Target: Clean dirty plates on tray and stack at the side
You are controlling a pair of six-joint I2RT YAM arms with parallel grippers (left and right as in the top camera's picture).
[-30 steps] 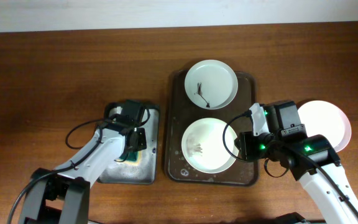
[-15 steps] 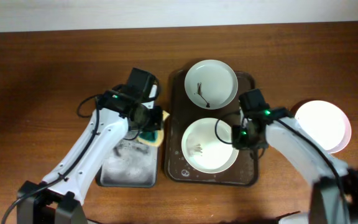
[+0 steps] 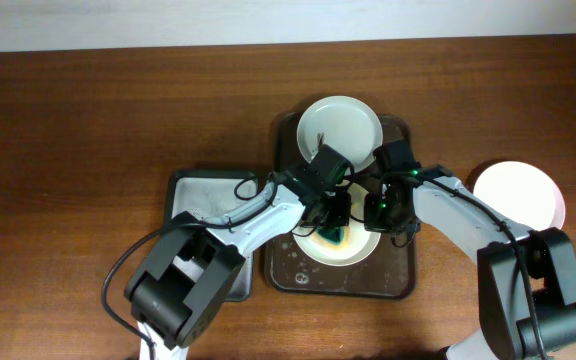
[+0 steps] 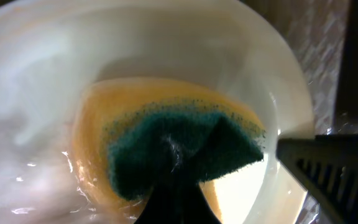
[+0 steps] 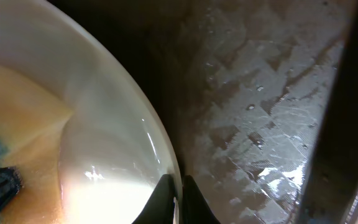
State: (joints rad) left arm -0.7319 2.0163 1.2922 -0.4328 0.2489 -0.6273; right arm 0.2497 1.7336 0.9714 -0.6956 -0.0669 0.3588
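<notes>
My left gripper rises next, crosses to the left in the overhead view and releases the sponge (image 4: 179, 152), since the grey metal tray of soapy water lies there.
The dark brown tray (image 3: 396, 280) holds two white plates. The far plate (image 3: 343, 125) has a dark speck inside. My left gripper (image 3: 334, 226) is shut on a green and yellow sponge (image 4: 179, 152) and presses it into the near plate (image 3: 358, 252), which is wet with yellowish suds (image 4: 92, 124). My right gripper (image 5: 179, 194) is shut on the right rim of that near plate (image 5: 104, 143), over the wet tray floor (image 5: 260, 124). In the overhead view this gripper (image 3: 378, 215) is at the plate's right edge. A third plate (image 3: 516, 195) lies on the table right of the tray.
A grey metal tray (image 3: 183, 188) sits left of the brown tray, partly under my left arm. The right gripper's dark finger (image 4: 331, 171) shows at the right of the left wrist view. The wooden table (image 3: 88, 120) surrounds both trays.
My left gripper lifted the sponge off the grey tray and moved right into the near plate. My right gripper moved down and closed on the near plate's rim.
</notes>
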